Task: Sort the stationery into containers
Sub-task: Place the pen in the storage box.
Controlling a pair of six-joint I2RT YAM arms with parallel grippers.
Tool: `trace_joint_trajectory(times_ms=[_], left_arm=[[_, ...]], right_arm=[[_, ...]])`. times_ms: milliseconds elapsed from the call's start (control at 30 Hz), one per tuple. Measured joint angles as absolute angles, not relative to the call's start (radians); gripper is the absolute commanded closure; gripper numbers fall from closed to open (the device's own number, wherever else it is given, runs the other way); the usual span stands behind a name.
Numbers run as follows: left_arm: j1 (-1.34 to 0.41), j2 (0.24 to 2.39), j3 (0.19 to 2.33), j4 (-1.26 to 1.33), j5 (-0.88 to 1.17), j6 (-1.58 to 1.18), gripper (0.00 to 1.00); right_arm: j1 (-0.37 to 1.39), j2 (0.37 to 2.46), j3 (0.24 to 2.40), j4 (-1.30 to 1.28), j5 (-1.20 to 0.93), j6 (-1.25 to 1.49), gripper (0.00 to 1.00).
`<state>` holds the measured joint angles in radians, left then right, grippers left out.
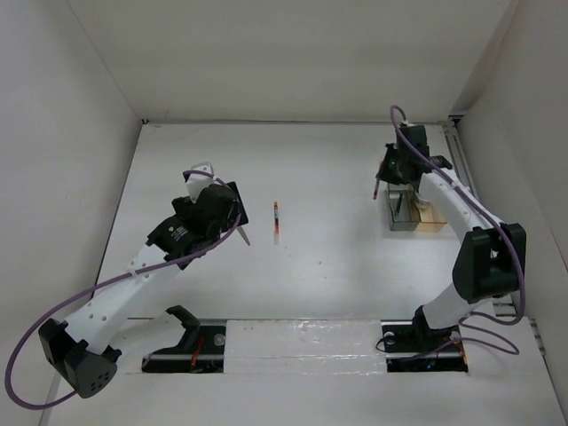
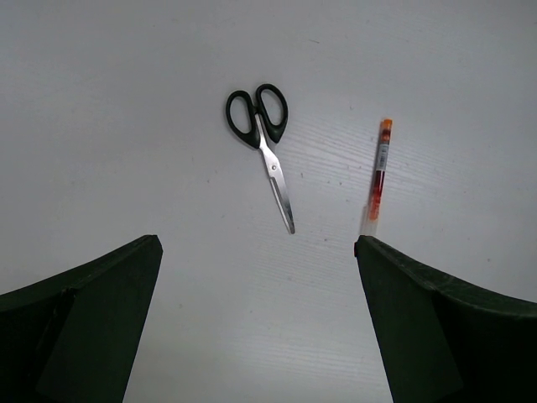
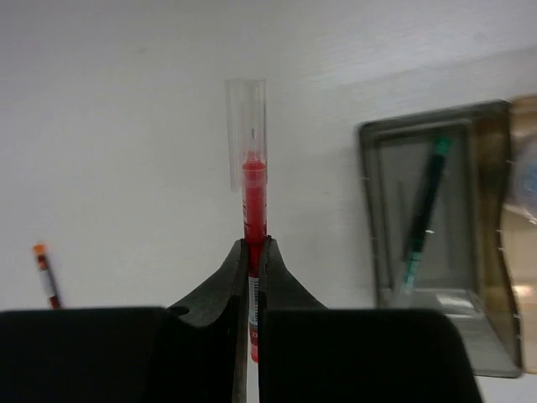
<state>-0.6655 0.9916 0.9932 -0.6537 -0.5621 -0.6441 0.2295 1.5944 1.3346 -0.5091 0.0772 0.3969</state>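
Next, my right gripper swings, turning, over the dark grey compartment to the right in the top view, then releases its pen, since that compartment already holds a pen.
Black-handled scissors point(image 2: 264, 151) lie flat on the white table, blades pointing toward my left gripper point(image 2: 257, 243), which hovers open above the table just short of them. To their right lies a red-and-white pen point(image 2: 377, 180), also visible as a red-and-white pen point(image 1: 276, 220) in the top view. My right gripper point(image 3: 254, 243) is shut on a second red pen point(image 3: 254, 189), held above the table just left of the organizer point(image 3: 367, 218). Inside the organizer's dark grey compartment lies a dark green pen point(image 3: 424, 218).
The organizer point(image 1: 410, 224) stands at the right side of the table, close to the right arm. White walls close the table in at the back and on both sides. A tan compartment point(image 3: 524, 252) shows blurred at the right edge of the right wrist view.
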Motion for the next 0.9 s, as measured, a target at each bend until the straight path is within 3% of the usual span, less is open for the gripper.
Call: trace_joint_trajectory(times_ms=[233, 900], left_arm=[[-0.665, 0.960, 0.993, -0.645, -0.557, -0.640, 0.00], [-0.665, 0.963, 0.993, -0.631, -0.537, -0.617, 0.00]], right_arm=[[0.022, 1.589, 1.129, -0.490, 0.067, 0.424, 1.00], [-0.032, 1.673, 1.169, -0.486, 0.101, 0.414, 1.00]])
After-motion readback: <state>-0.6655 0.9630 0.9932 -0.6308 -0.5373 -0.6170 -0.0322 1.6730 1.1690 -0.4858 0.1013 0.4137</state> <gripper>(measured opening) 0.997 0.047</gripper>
